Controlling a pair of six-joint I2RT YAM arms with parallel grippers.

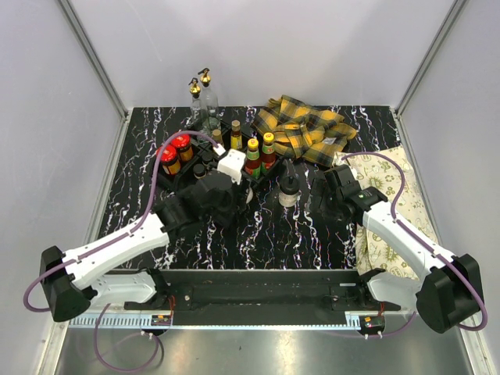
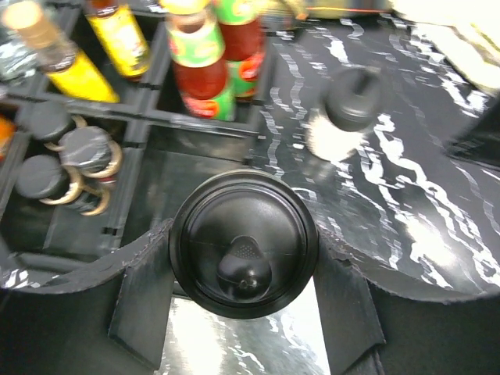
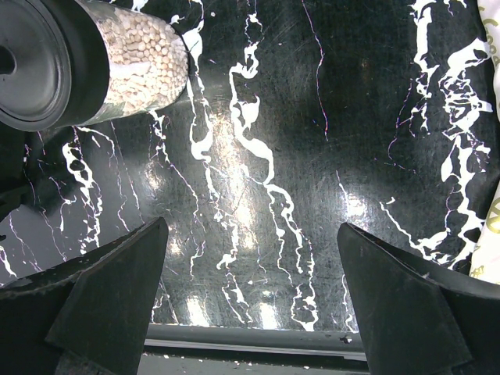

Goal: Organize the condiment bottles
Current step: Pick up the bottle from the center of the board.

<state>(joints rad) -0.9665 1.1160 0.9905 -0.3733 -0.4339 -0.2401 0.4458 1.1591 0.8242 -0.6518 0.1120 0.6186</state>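
Note:
The free space lies below and outward of the shaker, so the left gripper should next carry the shaker outward, lower it into the empty tray compartment (image 2: 186, 166) and let go of it.
My left gripper (image 1: 238, 191) (image 2: 244, 262) is shut on a black-capped shaker (image 2: 244, 234), seen from above, held at the near right corner of the black divided tray (image 1: 190, 178) (image 2: 195, 125). The tray holds red-lidded jars (image 1: 176, 152), yellow-capped sauce bottles (image 1: 252, 156) (image 2: 203, 70) and small black-capped bottles (image 2: 62, 156). Two gold-spouted glass bottles (image 1: 201, 94) stand in the tray's back corner. Another black-capped shaker (image 1: 289, 191) (image 2: 344, 113) (image 3: 117, 62) of white grains stands on the table right of the tray. My right gripper (image 1: 316, 205) (image 3: 250, 226) is open and empty, just right of that shaker.
A yellow plaid cloth (image 1: 301, 129) lies crumpled at the back right of the tray. A cream patterned cloth (image 1: 398, 203) covers the table's right side under my right arm. White walls close in the back and both sides.

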